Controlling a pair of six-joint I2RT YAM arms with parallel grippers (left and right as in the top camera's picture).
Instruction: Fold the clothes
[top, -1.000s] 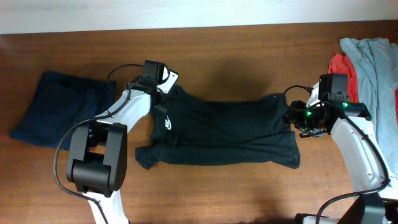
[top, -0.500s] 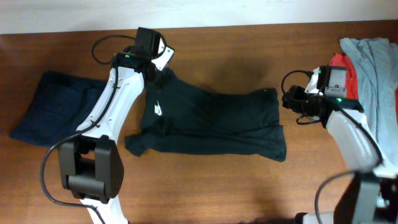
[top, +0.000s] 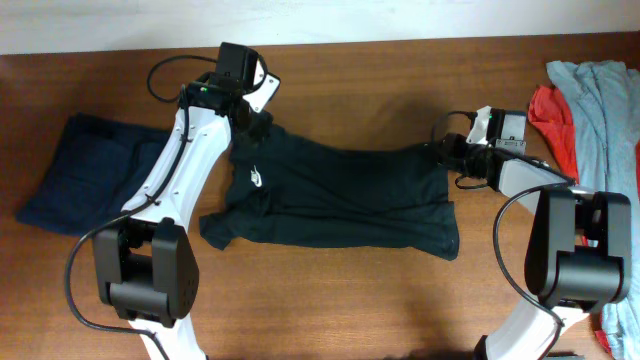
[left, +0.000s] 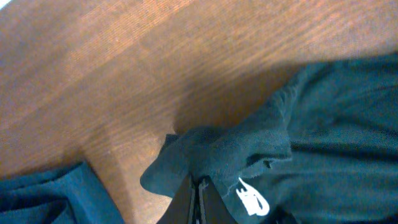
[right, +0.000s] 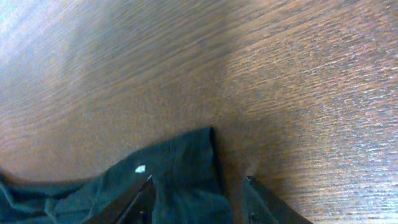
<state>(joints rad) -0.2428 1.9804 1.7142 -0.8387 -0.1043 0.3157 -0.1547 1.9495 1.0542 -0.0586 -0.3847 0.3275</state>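
Observation:
My left gripper will next pull the fold at the black T-shirt's far shoulder back toward the T-shirt's near corner on the navy garment's side. Then it will open.
The black T-shirt (top: 340, 195) lies spread across the middle of the table, its white logo (top: 256, 178) near the left end. My left gripper (top: 250, 124) is shut on a bunched fold of cloth at the shirt's far-left shoulder (left: 217, 152), with the logo (left: 252, 200) just beside the jaws. My right gripper (top: 447, 152) is at the shirt's far-right hem corner (right: 193, 155). Its jaws stand open, and the corner lies between the two fingers (right: 144, 190). A small white fleck (right: 140, 168) shows on the cloth there.
A dark navy folded garment (top: 90, 175) lies at the left edge and shows in the left wrist view (left: 43, 196). Grey (top: 605, 85) and red (top: 548, 115) garments are heaped at the right edge. Bare wood (top: 330, 300) runs along the front.
The left gripper pulled the shoulder toward the back, and the shirt slid left. The right arm swung left to the hem corner, its jaws narrowing around it.

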